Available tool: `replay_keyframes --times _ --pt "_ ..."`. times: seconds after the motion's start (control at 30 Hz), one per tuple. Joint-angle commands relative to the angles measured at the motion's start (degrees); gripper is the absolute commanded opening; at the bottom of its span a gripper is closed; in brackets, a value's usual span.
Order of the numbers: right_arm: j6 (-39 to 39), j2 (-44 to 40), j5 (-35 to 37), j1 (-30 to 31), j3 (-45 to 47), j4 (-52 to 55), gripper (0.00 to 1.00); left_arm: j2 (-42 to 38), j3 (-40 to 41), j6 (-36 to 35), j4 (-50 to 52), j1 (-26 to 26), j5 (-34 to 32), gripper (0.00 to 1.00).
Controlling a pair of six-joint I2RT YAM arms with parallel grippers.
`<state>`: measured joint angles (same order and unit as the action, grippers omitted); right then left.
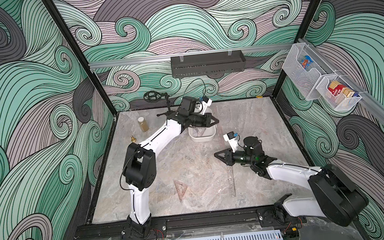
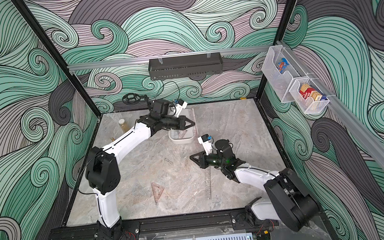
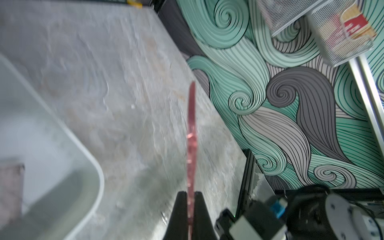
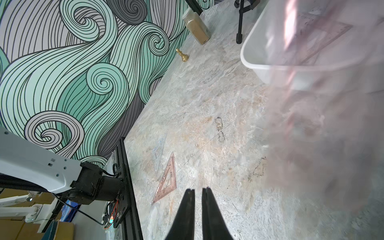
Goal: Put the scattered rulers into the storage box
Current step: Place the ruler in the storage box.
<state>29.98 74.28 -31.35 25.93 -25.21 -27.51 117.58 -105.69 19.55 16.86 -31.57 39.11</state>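
The ruler hangs outside, so next I will move my left gripper toward the jar and down to release inside the storage box below it on that side.
My left gripper (image 1: 216,120) (image 3: 190,193) is shut on a pinkish straight ruler (image 3: 191,135), seen edge-on, just right of the white storage box (image 1: 202,137) (image 3: 68,133). Pinkish set squares (image 4: 324,35) lie in the box. My right gripper (image 1: 216,154) (image 4: 198,189) hovers mid-table, its jaws nearly together with nothing between them. A pinkish set square (image 1: 180,188) (image 4: 167,182), a clear set square (image 4: 160,149) and a clear straight ruler (image 1: 231,181) lie on the front of the table. A pinkish blur fills one side of the right wrist view.
A jar of brownish powder (image 1: 143,124) and a small gold piece (image 1: 133,139) stand at the back left. A black stand with a wheel (image 1: 152,96) is behind them. A black shelf (image 1: 207,64) hangs on the back wall, mesh baskets (image 1: 315,80) on the right wall.
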Motion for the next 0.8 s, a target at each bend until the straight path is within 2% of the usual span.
replay_keyframes --times 0.0,0.1,0.17,0.47,0.77 --pt "-0.09 -2.10 1.34 -0.79 0.76 2.25 0.13 8.75 -11.72 -7.30 9.68 1.70 -1.99 0.00" --pt "-0.09 -4.02 0.66 -2.37 1.46 3.57 0.13 15.78 -23.20 -9.50 13.18 3.21 -2.74 0.00" --pt "0.05 -5.43 0.25 -3.72 2.61 3.79 0.13 18.79 -27.48 -9.85 14.45 4.66 -2.71 0.00" --pt "-0.84 -7.12 -1.32 -7.02 5.21 5.50 0.14 22.67 -27.46 -10.39 9.11 8.46 -5.62 0.00" --pt "-1.22 -6.68 -0.84 -7.36 5.27 5.53 0.15 25.70 -26.88 -8.71 7.18 8.90 -2.61 0.00"
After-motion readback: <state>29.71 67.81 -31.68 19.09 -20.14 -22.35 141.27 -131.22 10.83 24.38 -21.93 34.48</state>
